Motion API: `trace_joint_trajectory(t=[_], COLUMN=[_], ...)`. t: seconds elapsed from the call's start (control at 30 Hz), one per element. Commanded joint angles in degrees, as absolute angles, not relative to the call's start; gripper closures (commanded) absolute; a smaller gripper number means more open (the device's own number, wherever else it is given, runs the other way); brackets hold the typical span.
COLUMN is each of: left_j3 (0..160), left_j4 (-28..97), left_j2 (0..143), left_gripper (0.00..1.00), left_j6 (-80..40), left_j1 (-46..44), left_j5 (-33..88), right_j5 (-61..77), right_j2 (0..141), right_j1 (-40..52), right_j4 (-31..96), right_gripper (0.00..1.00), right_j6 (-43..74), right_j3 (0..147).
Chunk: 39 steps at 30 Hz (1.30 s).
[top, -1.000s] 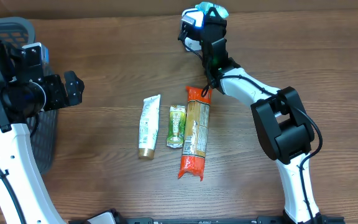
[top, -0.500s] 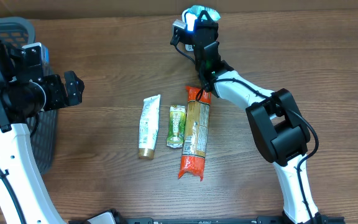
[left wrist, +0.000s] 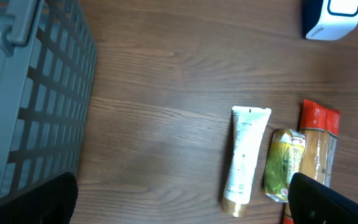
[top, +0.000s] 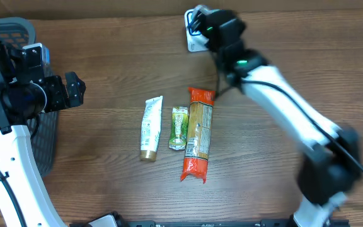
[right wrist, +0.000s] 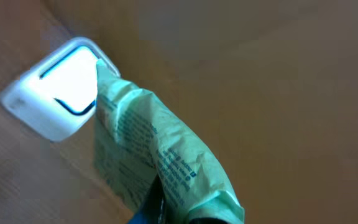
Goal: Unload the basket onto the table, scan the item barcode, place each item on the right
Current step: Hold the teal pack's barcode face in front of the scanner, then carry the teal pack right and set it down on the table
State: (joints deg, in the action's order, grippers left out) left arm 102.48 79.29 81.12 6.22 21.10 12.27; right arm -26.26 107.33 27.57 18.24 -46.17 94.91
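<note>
The right gripper swings to its right in the overhead view next, descends and releases the packet clear of the scanner (top: 192, 39), since bare wood lies below it there.
A pale green printed packet (right wrist: 148, 143), the item, is pinched in my right gripper (right wrist: 173, 211), which is shut on it. Its top corner hangs just over the white barcode scanner (right wrist: 58, 93). From overhead my right gripper (top: 212, 26) is blurred beside the scanner (top: 192, 39) at the back of the table, and the gripper hides the packet. My left gripper (top: 70, 88) is open and holds nothing, high at the left. In the left wrist view its dark fingers (left wrist: 36, 199) frame wood, a white tube and a small green packet, with the scanner (left wrist: 331, 18) at top right.
A white tube (top: 150, 128), a small green packet (top: 179, 128) and a long orange packet (top: 199, 133) lie side by side mid-table. A grey basket (top: 5, 28) stands at the far left, next to my left arm.
My right arm has swung fast and blurs now; its elbow has shifted right. The held packet has risen over the scanner. The left arm has not moved.
</note>
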Motion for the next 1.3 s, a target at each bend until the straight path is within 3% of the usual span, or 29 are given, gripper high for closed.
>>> trace_joint_trajectory(t=[0.0,0.13,0.43,0.93,1.27], left_j3=[103.3,103.3,103.3,103.3,103.3], left_j4=[79.3,79.3,79.3,79.3,79.3], left_j2=[81.3,81.3,81.3,81.3,81.3], left_gripper=[0.00,0.00,0.01,0.00,0.00], left_j6=[7.1,7.1,7.1,7.1,7.1], left_j1=[21.3,21.3,21.3,21.3,21.3], left_j5=[13.1,13.1,13.1,13.1,13.1], right_j5=[-14.1,-0.8,18.9,28.5,17.5], right_j2=[93.8,86.6,86.5,89.8,89.8], right_j1=[24.7,18.2,-4.5,-22.7,-25.9], right_j4=[27.0,41.8,61.7,42.1,28.4], right_gripper=[0.96,0.96,0.96,0.96,0.96], right_j6=[-17.4,1.9,7.3,8.7,28.7], right_j3=[96.1,96.1,91.5,64.2,53.8])
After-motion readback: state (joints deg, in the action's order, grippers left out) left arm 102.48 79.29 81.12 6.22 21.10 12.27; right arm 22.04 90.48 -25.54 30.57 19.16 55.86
